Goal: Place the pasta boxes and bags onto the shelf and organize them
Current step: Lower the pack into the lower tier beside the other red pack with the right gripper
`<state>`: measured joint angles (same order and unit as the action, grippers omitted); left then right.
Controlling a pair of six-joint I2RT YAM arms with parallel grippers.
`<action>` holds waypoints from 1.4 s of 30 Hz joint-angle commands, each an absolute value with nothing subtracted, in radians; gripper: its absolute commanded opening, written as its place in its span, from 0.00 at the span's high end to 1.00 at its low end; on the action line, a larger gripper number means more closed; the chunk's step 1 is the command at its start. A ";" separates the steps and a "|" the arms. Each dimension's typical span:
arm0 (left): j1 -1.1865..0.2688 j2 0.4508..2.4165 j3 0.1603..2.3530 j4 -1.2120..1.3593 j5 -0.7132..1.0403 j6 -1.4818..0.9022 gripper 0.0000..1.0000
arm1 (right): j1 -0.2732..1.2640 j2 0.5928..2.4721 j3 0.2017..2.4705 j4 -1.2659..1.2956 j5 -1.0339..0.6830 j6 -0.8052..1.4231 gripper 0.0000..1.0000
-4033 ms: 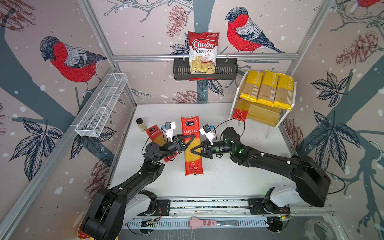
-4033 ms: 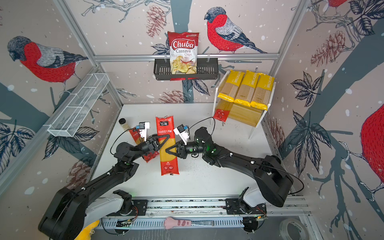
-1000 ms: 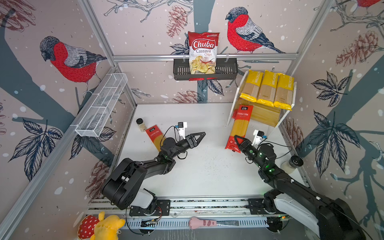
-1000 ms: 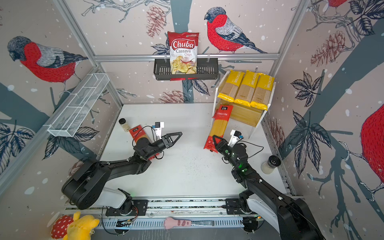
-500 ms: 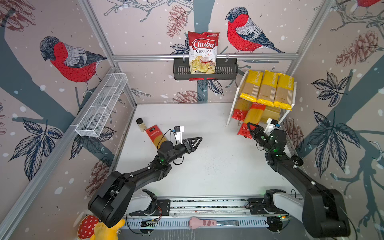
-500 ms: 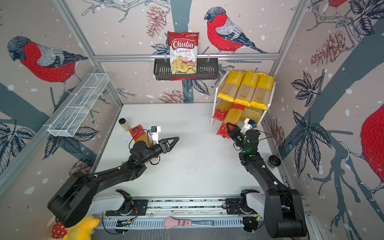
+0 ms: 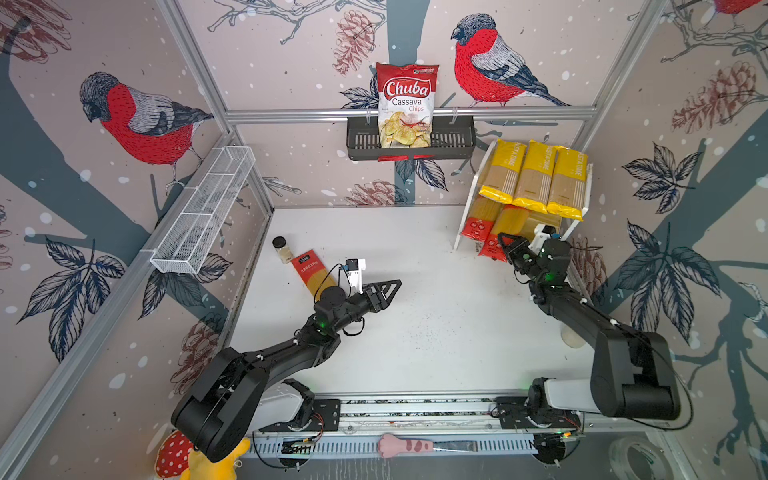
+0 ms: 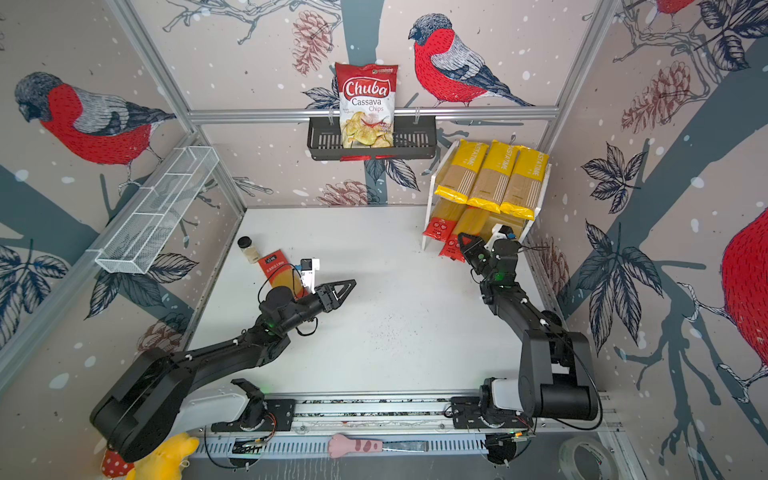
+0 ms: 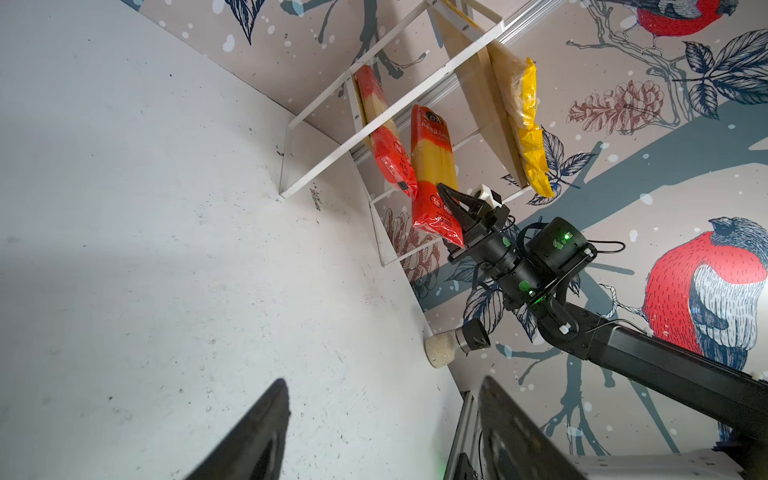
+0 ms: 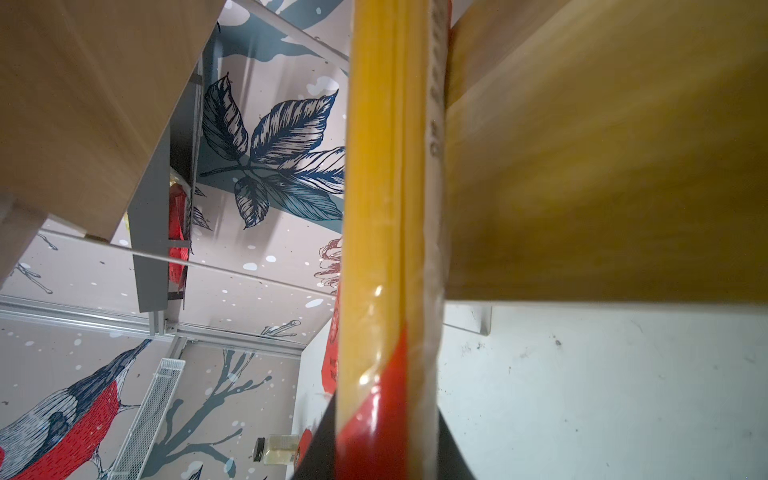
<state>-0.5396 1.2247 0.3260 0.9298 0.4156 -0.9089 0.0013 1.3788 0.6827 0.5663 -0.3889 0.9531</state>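
The right gripper pushes outward next, sliding the packet deeper onto the lower board before the release, as the packet's red end still juts past the neighbouring packet's.
The shelf (image 7: 471, 199) stands at the back right, with three yellow pasta packets (image 7: 534, 178) side by side on its upper board. A red-ended packet (image 7: 478, 220) lies on the lower board. My right gripper (image 7: 505, 245) is shut on the red end of a second one (image 7: 511, 218), slid in beside it; the right wrist view shows this packet (image 10: 386, 208) against the wooden board (image 10: 602, 166). A third red-ended packet (image 7: 311, 272) lies on the table at the left. My left gripper (image 7: 386, 289) hovers open and empty over the mid table (image 9: 384, 380).
A small black-lidded jar (image 7: 281, 249) stands by the packet on the table. Another jar (image 7: 573, 336) stands at the right wall. A black basket (image 7: 361, 143) holding a chips bag hangs on the back wall; a white wire basket (image 7: 203, 212) hangs at the left.
My right gripper has carried the red-ended packet from the table up into the shelf's lower tier. The left gripper has drifted slightly toward the front, and opened wider.
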 commanded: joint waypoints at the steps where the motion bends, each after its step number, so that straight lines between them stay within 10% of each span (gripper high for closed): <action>1: -0.540 1.231 0.327 0.943 0.410 -0.885 0.29 | -0.009 1.404 0.714 0.687 -0.398 0.907 0.88; 25: -0.540 1.258 0.324 0.966 0.416 -0.885 0.29 | -0.110 1.389 0.621 0.592 -0.507 0.966 0.38; 35: -0.540 1.274 0.316 0.992 0.418 -0.900 0.29 | -0.111 1.290 0.505 0.640 -0.547 0.986 0.38; 42: -0.540 1.281 0.316 1.006 0.420 -0.912 0.30 | -0.091 1.312 0.520 0.663 -0.540 0.992 0.57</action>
<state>-0.5396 1.2819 0.3157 0.9600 0.4175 -0.9112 -0.0963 1.3018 0.5091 0.6140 -0.5304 0.9764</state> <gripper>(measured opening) 0.703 0.457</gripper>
